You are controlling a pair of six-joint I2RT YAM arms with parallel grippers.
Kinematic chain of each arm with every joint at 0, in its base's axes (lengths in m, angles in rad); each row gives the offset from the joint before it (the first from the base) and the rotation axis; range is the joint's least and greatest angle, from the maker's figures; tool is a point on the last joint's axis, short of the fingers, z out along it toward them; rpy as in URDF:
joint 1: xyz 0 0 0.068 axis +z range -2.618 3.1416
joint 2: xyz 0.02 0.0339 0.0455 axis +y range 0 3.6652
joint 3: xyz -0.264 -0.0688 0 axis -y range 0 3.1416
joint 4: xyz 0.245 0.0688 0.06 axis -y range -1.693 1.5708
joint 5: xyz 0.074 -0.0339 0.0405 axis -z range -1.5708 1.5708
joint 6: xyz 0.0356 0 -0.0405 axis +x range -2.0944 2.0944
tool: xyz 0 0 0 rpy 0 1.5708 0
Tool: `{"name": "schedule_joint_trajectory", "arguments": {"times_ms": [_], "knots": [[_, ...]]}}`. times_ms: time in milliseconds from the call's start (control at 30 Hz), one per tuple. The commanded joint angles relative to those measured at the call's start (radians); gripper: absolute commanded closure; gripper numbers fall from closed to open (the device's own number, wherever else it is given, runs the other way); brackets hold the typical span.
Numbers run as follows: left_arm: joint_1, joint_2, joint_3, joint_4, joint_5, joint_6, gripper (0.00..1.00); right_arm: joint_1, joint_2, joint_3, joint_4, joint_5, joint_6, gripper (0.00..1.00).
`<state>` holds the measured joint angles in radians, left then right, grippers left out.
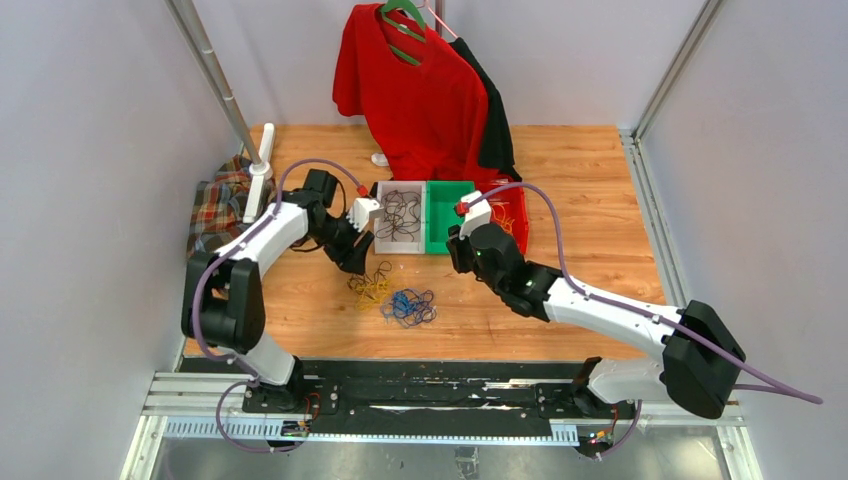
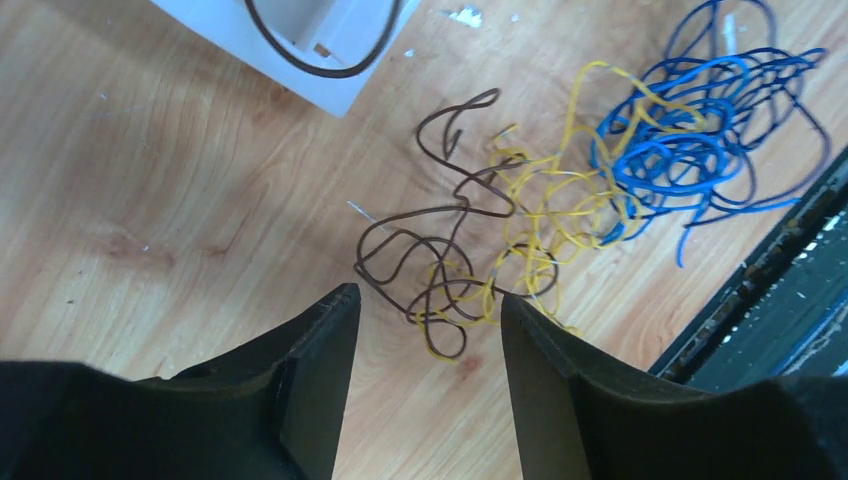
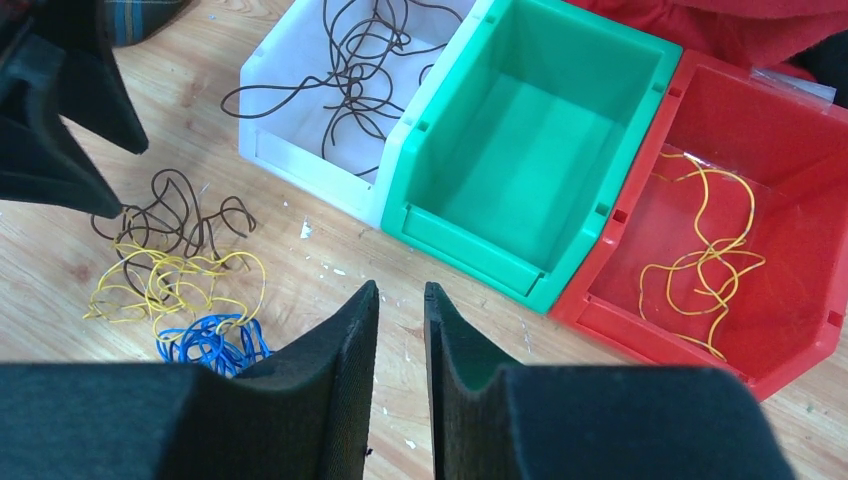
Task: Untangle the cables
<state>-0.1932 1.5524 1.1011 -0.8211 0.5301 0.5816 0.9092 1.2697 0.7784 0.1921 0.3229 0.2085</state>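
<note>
Next, the left gripper comes down onto the dark cable's bend [image 2: 361, 263] farthest from the blue bundle [image 2: 690, 140] and closes there, since that bend lies clear of yellow.
A loose tangle of cables lies on the wooden table: a dark cable [image 2: 440, 210], a yellow cable [image 2: 560, 190] and a blue bundle [image 2: 690, 140] to its right. My left gripper [image 2: 428, 297] hovers open just over the near end of the dark and yellow loops, holding nothing. From above, the tangle [image 1: 392, 296] sits in front of the bins, with the left gripper [image 1: 355, 262] at its left edge. My right gripper [image 3: 401, 290] hangs in front of the green bin, jaws a narrow gap apart and empty.
Three bins stand in a row: a white bin [image 3: 300, 150] with dark cables, a green bin [image 3: 480, 250] and a red bin [image 3: 640, 330] with one yellow cable [image 3: 700, 260]. A red shirt [image 1: 420, 90] hangs behind. Plaid cloth [image 1: 215, 210] lies left. A black rail [image 1: 420, 385] borders the near edge.
</note>
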Motion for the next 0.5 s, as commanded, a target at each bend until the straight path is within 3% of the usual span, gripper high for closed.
{"name": "schedule_joint_trajectory", "arguments": {"times_ms": [0, 300, 467], "knots": [[-0.006, 0.058, 0.003, 0.098, -0.035, -0.034, 0.41, 0.016, -0.017, -0.022, 0.040, 0.018, -0.003, 0.78], [-0.006, 0.143, -0.026, 0.174, -0.066, -0.029, 0.59, 0.018, -0.014, -0.034, 0.049, 0.007, 0.005, 0.88], [-0.006, 0.162, -0.047, 0.190, -0.073, -0.019, 0.62, 0.017, -0.028, -0.044, 0.039, 0.016, 0.000, 0.91]]}}
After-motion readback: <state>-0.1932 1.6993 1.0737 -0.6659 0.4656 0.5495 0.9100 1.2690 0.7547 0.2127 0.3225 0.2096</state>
